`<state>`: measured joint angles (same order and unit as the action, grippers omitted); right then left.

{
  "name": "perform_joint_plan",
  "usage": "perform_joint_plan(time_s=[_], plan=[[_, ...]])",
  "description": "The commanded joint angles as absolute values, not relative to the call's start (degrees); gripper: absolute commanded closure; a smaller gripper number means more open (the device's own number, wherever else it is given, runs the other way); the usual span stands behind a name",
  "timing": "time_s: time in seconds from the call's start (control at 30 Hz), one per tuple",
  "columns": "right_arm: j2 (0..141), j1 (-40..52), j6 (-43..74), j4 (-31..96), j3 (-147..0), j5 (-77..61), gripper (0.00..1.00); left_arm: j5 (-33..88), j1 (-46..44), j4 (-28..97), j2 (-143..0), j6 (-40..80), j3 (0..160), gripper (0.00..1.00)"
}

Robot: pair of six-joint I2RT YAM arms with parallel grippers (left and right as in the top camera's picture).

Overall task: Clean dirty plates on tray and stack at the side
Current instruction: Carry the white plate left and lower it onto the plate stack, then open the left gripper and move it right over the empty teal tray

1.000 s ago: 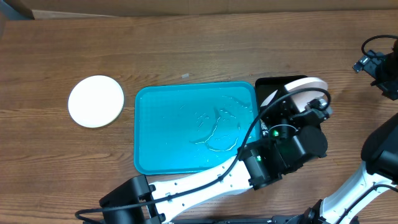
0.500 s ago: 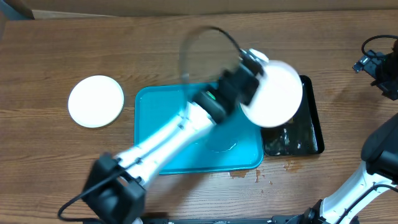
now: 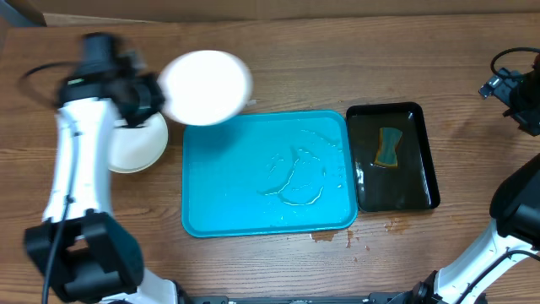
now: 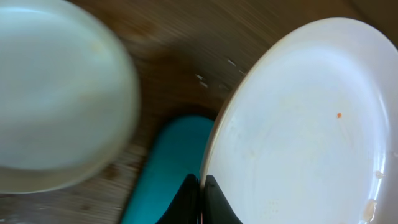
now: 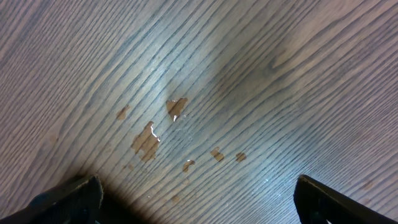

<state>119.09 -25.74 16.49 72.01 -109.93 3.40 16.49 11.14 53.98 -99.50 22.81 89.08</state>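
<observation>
The second plate [image 3: 139,145] [image 4: 59,93] is below on the left in the overhead view, so the left gripper should next go down to that side and let go of the rim of the white plate on top of it.
My left gripper [image 3: 154,97] is shut on the rim of a white plate [image 3: 205,86] and holds it in the air over the far left corner of the turquoise tray [image 3: 253,215]. In the left wrist view the jaws [image 4: 202,198] pinch that plate [image 4: 305,124], which carries small orange specks. A second white plate [image 3: 135,150] lies on the table to the left of the tray, partly under my arm; it also shows in the left wrist view [image 4: 56,93]. No yellow-green rim is visible. The tray holds only water. My right gripper [image 5: 199,205] is open and empty over bare wood.
A glossy black tray [image 3: 422,190] with water and a yellow-blue sponge [image 3: 388,148] stands right of the turquoise tray. Brown wet spots [image 3: 333,236] lie near the front edge, and more show in the right wrist view [image 5: 149,140]. The right arm [image 3: 515,93] is at the far right.
My left arm has swung the white plate from over the black tray leftward across the turquoise tray to beside the plate on the table. The right arm has not moved.
</observation>
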Motion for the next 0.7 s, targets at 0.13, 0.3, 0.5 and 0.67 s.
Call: perform_joint_plan(time_s=[0.13,0.3,0.5,0.67], plan=[[117.75,-25.78,16.71,71.77,-110.69,3.77,0.00,5.48,30.85,51.81,-100.64,27.44,83.13,0.96],[117.75,-25.78,16.71,71.77,-110.69,3.77,0.00,4.16,33.61,48.12,-100.84,27.44,78.24,0.96],[117.75,-25.78,16.73,71.77,-110.69,3.77,0.00,5.50,33.01,40.56,-100.88,27.46,71.77,0.96],[117.75,-25.78,16.73,71.77,-110.69,3.77,0.00,5.87,32.21,37.76,-100.88,27.46,69.76,0.93]])
